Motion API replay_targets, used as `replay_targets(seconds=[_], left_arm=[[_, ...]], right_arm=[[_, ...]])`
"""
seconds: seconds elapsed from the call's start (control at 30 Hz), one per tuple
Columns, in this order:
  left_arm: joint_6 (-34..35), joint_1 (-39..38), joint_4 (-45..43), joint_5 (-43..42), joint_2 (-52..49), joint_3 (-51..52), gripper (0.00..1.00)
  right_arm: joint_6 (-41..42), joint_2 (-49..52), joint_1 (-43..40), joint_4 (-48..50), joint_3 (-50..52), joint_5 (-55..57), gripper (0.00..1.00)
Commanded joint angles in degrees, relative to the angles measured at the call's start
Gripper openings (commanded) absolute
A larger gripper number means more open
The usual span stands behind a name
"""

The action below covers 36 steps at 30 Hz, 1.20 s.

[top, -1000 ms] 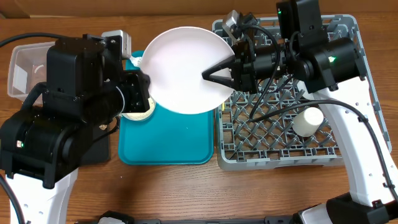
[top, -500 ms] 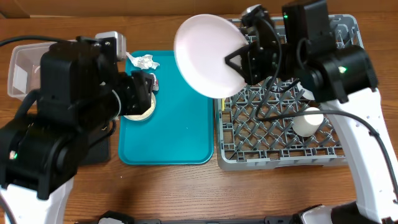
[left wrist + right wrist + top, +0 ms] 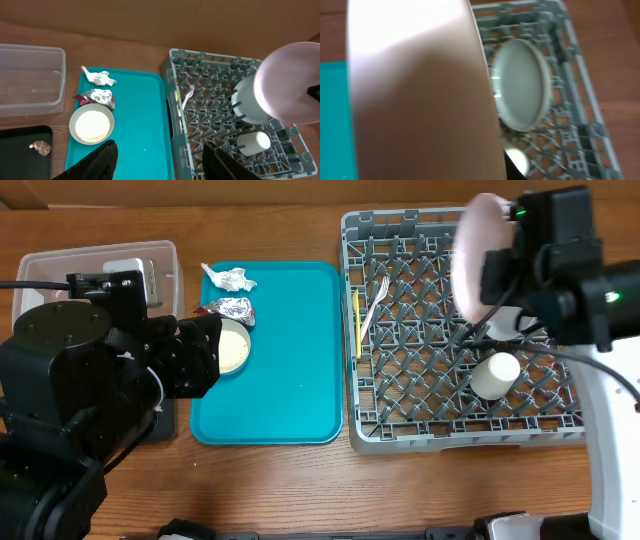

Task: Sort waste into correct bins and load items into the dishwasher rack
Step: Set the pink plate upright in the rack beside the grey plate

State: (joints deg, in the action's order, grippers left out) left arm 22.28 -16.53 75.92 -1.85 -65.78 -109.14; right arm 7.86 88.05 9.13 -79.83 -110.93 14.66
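The rack's wires toward the fork are empty, so my right gripper will next lower the pink plate [image 3: 468,255] on edge into the rack [image 3: 400,395] there, beside the pale grey plate.
My right gripper [image 3: 488,272] is shut on the pink plate [image 3: 468,255], holding it on edge above the right side of the grey dishwasher rack [image 3: 400,395]. The plate covers about half of the right wrist view [image 3: 420,90]. A pale grey plate [image 3: 520,85] stands in the rack, with the white cup [image 3: 495,375] lying below it. The white fork [image 3: 375,295] and yellow spoon [image 3: 357,325] lie at the rack's left edge. My left gripper [image 3: 160,164] is open and empty, high above the teal tray [image 3: 290,380]. On that tray are the paper wrapper [image 3: 228,277], the foil [image 3: 230,310] and the bowl of rice [image 3: 235,348].
The clear tub [image 3: 60,265] stands at the far left. The black tray [image 3: 20,155] in front of it holds the brown lump [image 3: 40,146]. My left arm hides most of that tray from overhead. Bare wooden table lies along the front.
My right gripper has carried the pink plate from above the teal tray to the right, over the rack, tipping it on edge. My left arm has drawn back, uncovering the wrapper, foil and bowl.
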Motion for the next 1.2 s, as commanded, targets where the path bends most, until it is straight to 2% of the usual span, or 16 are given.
replay_targets(seconds=[0.0,0.27,0.57,0.63,0.8,0.83,0.87,0.97,1.17], left_arm=[[-0.3,-0.4,0.2,0.8,0.2,-1.0,0.59],[-0.3,-0.4,0.6,0.8,0.2,-1.0,0.61],[-0.5,-0.4,1.6,0.8,0.0,-1.0,0.64],[-0.5,-0.4,2.2,0.8,-0.2,-1.0,0.64],[-0.5,-0.4,3.6,0.7,-0.9,-0.9,0.65],[-0.5,-0.4,3.6,0.5,-1.1,-0.9,0.65],[-0.5,-0.4,3.6,0.0,-1.3,-0.9,0.65],[-0.4,-0.4,3.6,-1.1,-1.8,-0.9,0.65],[-0.5,-0.4,3.6,-1.8,-2.9,-0.9,0.64]], right_arm=[[-0.8,2.0,-2.5,-0.3,0.0,1.6,0.12],[-6.4,12.5,-2.8,-0.4,0.0,3.8,0.09],[-8.3,21.1,-2.8,0.2,0.0,8.0,0.09],[-8.3,22.8,-3.1,0.2,0.0,10.1,0.06],[-8.1,24.4,-4.1,0.8,0.0,4.7,0.06],[-8.1,24.3,-4.1,0.7,-0.1,5.2,0.34],[-7.9,24.2,-4.2,0.6,-0.1,6.8,0.52],[-4.9,23.5,-4.6,0.6,-0.3,9.8,0.55],[-4.5,19.5,-4.7,-1.1,-6.4,8.0,0.55]])
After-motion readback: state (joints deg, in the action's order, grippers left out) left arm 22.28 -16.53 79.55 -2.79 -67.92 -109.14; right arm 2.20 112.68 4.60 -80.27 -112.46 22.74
